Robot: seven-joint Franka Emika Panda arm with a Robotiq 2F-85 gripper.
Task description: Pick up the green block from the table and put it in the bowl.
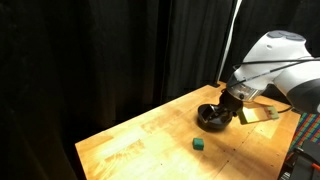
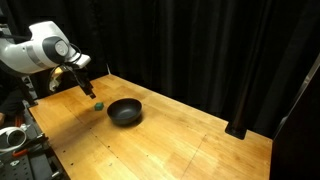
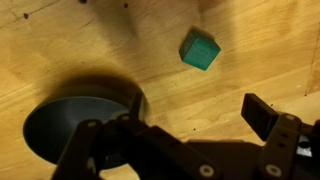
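I will next move my gripper outward and down, so its open fingers go around the green block (image 1: 199,145) (image 3: 200,49). The block is below my gripper and outward of it, ahead of the fingers.
The green block (image 1: 199,145) is a small cube lying on the wooden table (image 1: 140,140), apart from the round black bowl (image 1: 212,118). Both exterior views show them, with the block (image 2: 99,104) just beside the bowl (image 2: 125,111) on the table (image 2: 170,145). My gripper (image 1: 232,97) hangs above the table near the bowl, and it also shows above the block (image 2: 85,86). In the wrist view the gripper (image 3: 175,125) is open and empty. There the block (image 3: 200,49) lies ahead of the fingers and the bowl (image 3: 75,120) sits at the lower left.
Black curtains (image 2: 200,50) close off the back of the table. A flat yellowish item (image 1: 258,114) sits at the robot's wrist. Equipment (image 2: 12,135) stands off the table's edge. The near table edge (image 1: 85,150) drops off.
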